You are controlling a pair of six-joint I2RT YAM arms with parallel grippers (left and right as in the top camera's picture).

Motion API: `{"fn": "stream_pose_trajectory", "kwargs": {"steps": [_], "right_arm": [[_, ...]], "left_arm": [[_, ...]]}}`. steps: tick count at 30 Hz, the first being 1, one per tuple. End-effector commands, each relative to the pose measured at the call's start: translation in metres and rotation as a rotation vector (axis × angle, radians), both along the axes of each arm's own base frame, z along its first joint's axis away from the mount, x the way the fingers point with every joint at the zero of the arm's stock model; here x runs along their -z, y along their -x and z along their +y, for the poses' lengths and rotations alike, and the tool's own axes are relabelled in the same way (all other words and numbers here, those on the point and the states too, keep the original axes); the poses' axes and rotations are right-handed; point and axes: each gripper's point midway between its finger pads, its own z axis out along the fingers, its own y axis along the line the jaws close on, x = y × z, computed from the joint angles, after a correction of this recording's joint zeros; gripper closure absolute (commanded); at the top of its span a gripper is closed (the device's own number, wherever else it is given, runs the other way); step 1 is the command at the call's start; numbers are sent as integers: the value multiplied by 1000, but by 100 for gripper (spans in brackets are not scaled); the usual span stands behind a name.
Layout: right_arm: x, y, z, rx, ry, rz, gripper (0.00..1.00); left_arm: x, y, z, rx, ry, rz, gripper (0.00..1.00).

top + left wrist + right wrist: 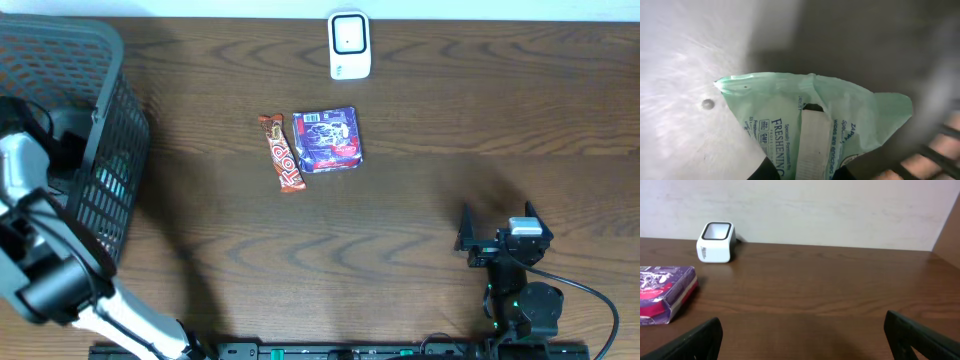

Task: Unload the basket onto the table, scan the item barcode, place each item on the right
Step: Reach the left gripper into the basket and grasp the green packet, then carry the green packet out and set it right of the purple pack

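Note:
The robot needs to raise its left gripper from the basket (110,120) next, move it past the candy bar and lower it to let go on the wood beyond the purple packet, since that wood is bare.
A pale green wipes packet (840,115) with blue print is held up above the grey floor of the basket (110,120). My left gripper (810,172) is shut on its near end, a dark finger on each side of the white seam strip. From overhead, my left arm (25,165) reaches down into the basket and a patch of green shows through the mesh. The white barcode scanner (349,45) stands at the table's far edge, also in the right wrist view as the scanner (716,241). My right gripper (497,228) hovers open over bare wood at the near right, holding nothing.
A brown and red candy bar (282,152) and a purple packet (328,140) lie side by side mid-table, in front of the scanner. The purple packet (662,292) shows at the left of the right wrist view. The basket's mesh wall (940,150) rises close on the right.

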Motion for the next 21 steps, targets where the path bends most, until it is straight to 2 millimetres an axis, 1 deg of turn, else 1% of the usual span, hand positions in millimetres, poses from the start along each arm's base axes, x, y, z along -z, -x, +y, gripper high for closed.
{"fn": "stream_pose_trajectory", "kwargs": {"steps": [1,4,6,7,9,11,13,16,19,21], "right_arm": [[1,0,2,-9,5,0,1],[1,0,2,-9,5,0,1],[1,0,2,-9,5,0,1],[1,0,2,-9,5,0,1],[1,0,2,-9,5,0,1],[1,0,2,-9,5,0,1],[1,0,2,-9,5,0,1],[1,0,2,-9,5,-1,1],[1,0,2,-9,5,0,1],[1,0,2,-9,5,0,1]], "left_arm": [[-113,-10,13,-1,-150,-249,93],[-185,-1,13,-10,-273,-404,93],[-228,10,5,-8,-343,-494,92],[-249,16,-3,-1,-372,-539,93],[-276,23,-21,29,-388,-613,93],[-300,25,-48,92,-385,-690,93],[-317,24,-76,161,-378,-750,93],[-327,13,-125,288,-343,-803,93],[-321,-2,-188,493,-302,-821,93],[-309,-10,-234,655,-280,-816,93]]}}
